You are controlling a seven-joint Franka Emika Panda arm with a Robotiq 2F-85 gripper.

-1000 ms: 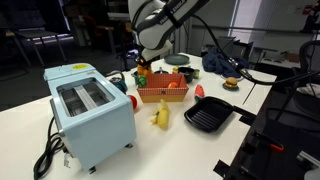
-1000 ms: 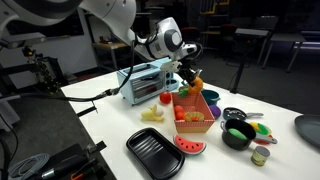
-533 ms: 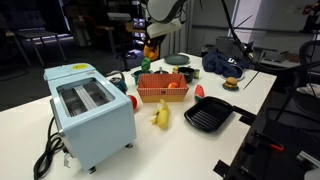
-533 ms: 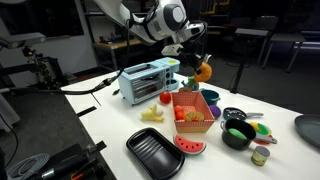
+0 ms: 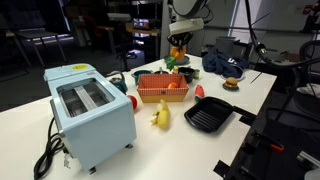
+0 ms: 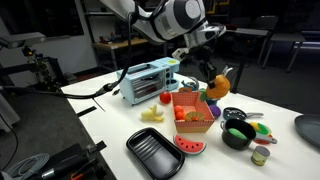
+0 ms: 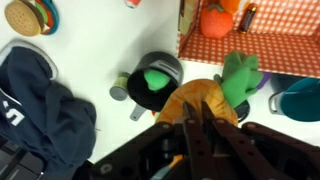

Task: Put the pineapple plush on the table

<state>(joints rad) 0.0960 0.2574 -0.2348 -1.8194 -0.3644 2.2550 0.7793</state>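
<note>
My gripper lowers toward the watermelon slice next, clear of the pot, and releases the plush (image 7: pixel 200 100), since bare tabletop between slice and pot lies back toward my base.
The pineapple plush (image 7: pixel 200 100) is orange-yellow with a green tuft (image 7: pixel 238 72). My gripper (image 7: pixel 196 125) is shut on it and holds it in the air. In exterior view 1 it hangs beyond the orange basket (image 5: pixel 163 88) (image 6: pixel 194 108), above the far part of the white table (image 5: pixel 170 135) (image 6: pixel 115 125); in exterior view 2 it hangs to the right of the basket. The plush shows as an orange blob under my gripper in both exterior views (image 5: pixel 178 50) (image 6: pixel 219 86). In the wrist view a black pot with a green thing inside (image 7: pixel 153 78) lies right below the plush.
A blue toaster (image 5: pixel 90 110) (image 6: pixel 148 80), a yellow banana-like toy (image 5: pixel 160 115) (image 6: pixel 152 114), a black grill pan (image 5: pixel 209 114) (image 6: pixel 158 150), a watermelon slice (image 6: pixel 189 146), a burger toy (image 5: pixel 231 84) (image 7: pixel 30 17) and dark blue cloth (image 7: pixel 40 100) sit on the table.
My gripper has lifted the pineapple plush from beside the basket and carried it up and across, past the basket toward the table's far side.
</note>
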